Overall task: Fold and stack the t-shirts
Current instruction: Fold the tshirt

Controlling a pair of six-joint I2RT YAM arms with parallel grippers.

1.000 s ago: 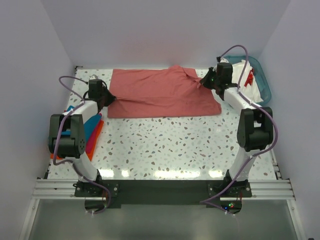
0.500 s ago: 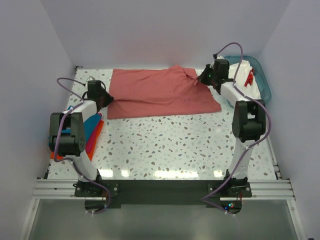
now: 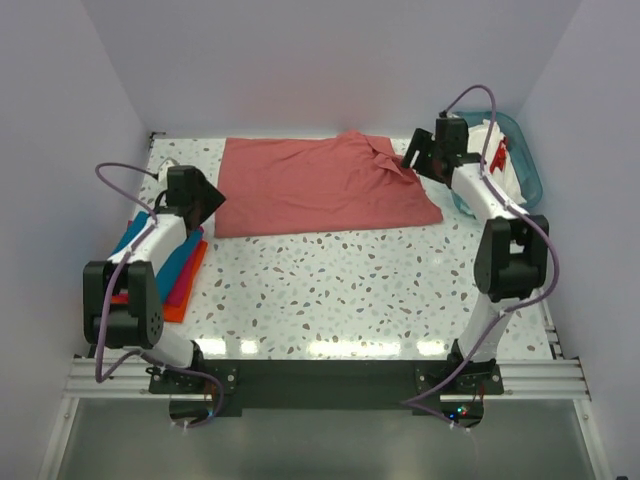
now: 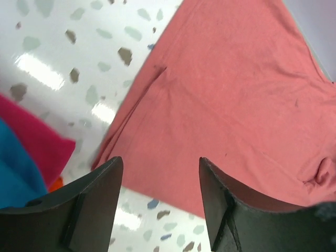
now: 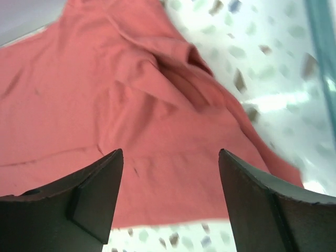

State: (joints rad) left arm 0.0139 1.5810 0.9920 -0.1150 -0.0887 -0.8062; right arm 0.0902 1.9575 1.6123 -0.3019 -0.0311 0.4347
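My right gripper lowers back onto the salmon-red t-shirt's near corner by the basket (image 5: 290, 176) next, since that lies below my fingers and nearer my base.
A large salmon-red t-shirt (image 3: 320, 185) lies spread flat at the back of the table, bunched at its right corner (image 5: 178, 68). My left gripper (image 3: 212, 200) hovers open just off its left edge, with nothing between the fingers (image 4: 160, 163). My right gripper (image 3: 410, 160) is open above the shirt's right corner and also holds nothing (image 5: 170, 155). Teal, pink and orange t-shirts sit stacked (image 3: 175, 265) at the table's left edge; the pink one (image 4: 31, 136) shows in the left wrist view. A white t-shirt with a red mark (image 3: 500, 160) lies in the basket.
A teal plastic basket (image 3: 530, 165) stands at the back right corner, its rim (image 5: 320, 31) close to the right gripper. White walls enclose the table on the left, back and right. Speckled tabletop (image 3: 350, 280) stretches between the shirt and the arm bases.
Both grippers were shut on the salmon-red shirt's left and right edges; both have opened, let go and drawn back a little. The shirt now lies flat.
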